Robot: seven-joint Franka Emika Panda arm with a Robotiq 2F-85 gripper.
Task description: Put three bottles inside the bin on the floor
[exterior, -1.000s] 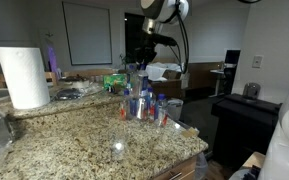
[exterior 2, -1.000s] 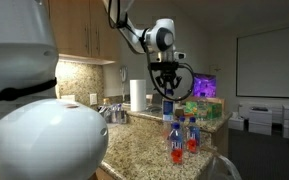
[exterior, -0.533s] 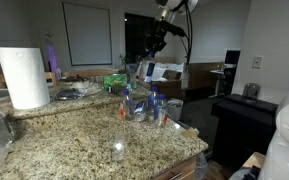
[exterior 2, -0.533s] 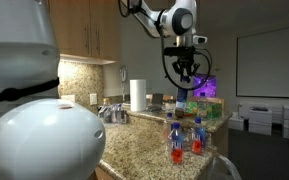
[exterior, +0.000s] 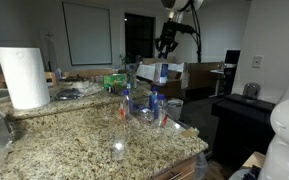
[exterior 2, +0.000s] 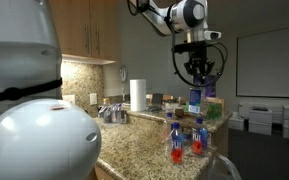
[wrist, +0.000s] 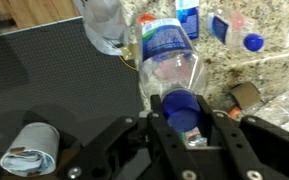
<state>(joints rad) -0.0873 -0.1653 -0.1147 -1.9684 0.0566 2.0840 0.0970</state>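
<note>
My gripper will next move down past the counter's edge and let go of the cap over the clear plastic bag (exterior 2: 225, 168) (wrist: 106, 27) below it, because the bottle is hanging high.
My gripper (wrist: 185, 120) is shut on the blue cap of a clear bottle (wrist: 170, 58) with a blue label. The bottle hangs below the jaws, beyond the counter's edge. In both exterior views the gripper (exterior: 165, 46) (exterior 2: 197, 70) is high in the air with the held bottle (exterior: 162, 72) (exterior 2: 195, 98) under it. At least three more bottles (exterior 2: 171, 141) (exterior 2: 195, 138) stand on the granite counter (exterior: 64, 140); the wrist view shows some of them lower down (wrist: 187, 15) (wrist: 234, 28). A pale round container (wrist: 31, 150), possibly the bin, stands on the dark floor.
A white paper-towel roll (exterior: 24, 76) stands at the counter's back. Clear plastic cups (exterior: 118, 148) and a green packet (exterior: 115, 81) are on the counter. A black cabinet (exterior: 242, 122) stands beyond the counter's end. A white rounded body (exterior 2: 39, 135) fills the near foreground.
The arm has swung sideways away from the standing bottles, carrying the held bottle out past the counter's edge. The jaws have stayed shut on the cap.
</note>
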